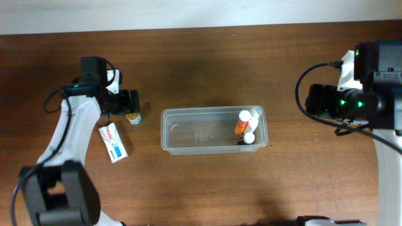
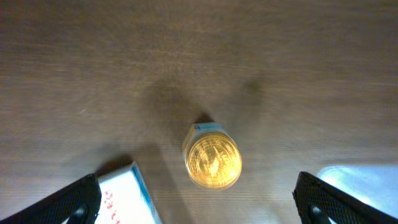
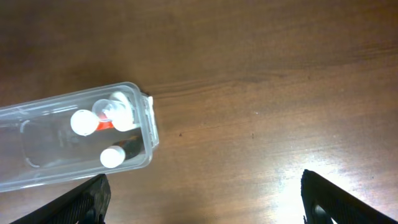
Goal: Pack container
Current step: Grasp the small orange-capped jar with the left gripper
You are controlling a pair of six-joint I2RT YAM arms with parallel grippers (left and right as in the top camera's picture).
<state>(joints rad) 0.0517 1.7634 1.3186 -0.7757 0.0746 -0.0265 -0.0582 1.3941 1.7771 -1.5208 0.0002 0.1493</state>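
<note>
I need to lower my left gripper's open fingers around the sides of the yellow-topped bottle point(image 1: 132, 117) point(image 2: 214, 160) next and close them. The bottle stands below, centred between them.
The clear plastic container point(image 1: 188, 130) lies at the table's middle; it also shows in the right wrist view point(image 3: 43, 143). At its right end stand an orange bottle point(image 1: 242, 122) and two white-capped bottles point(image 1: 250, 138). A small yellow-topped bottle point(image 1: 132, 117) stands left of the container; in the left wrist view point(image 2: 212, 156) it is seen from above. A white box with red print point(image 1: 114, 142) lies beside it. My left gripper point(image 2: 198, 202) is open above the yellow-topped bottle and holds nothing. My right gripper point(image 3: 202, 199) is open and empty, over bare wood right of the container.
The brown wooden table point(image 1: 207, 56) ends at a pale wall strip along the back. A black cable loops near the right arm point(image 1: 304, 88).
</note>
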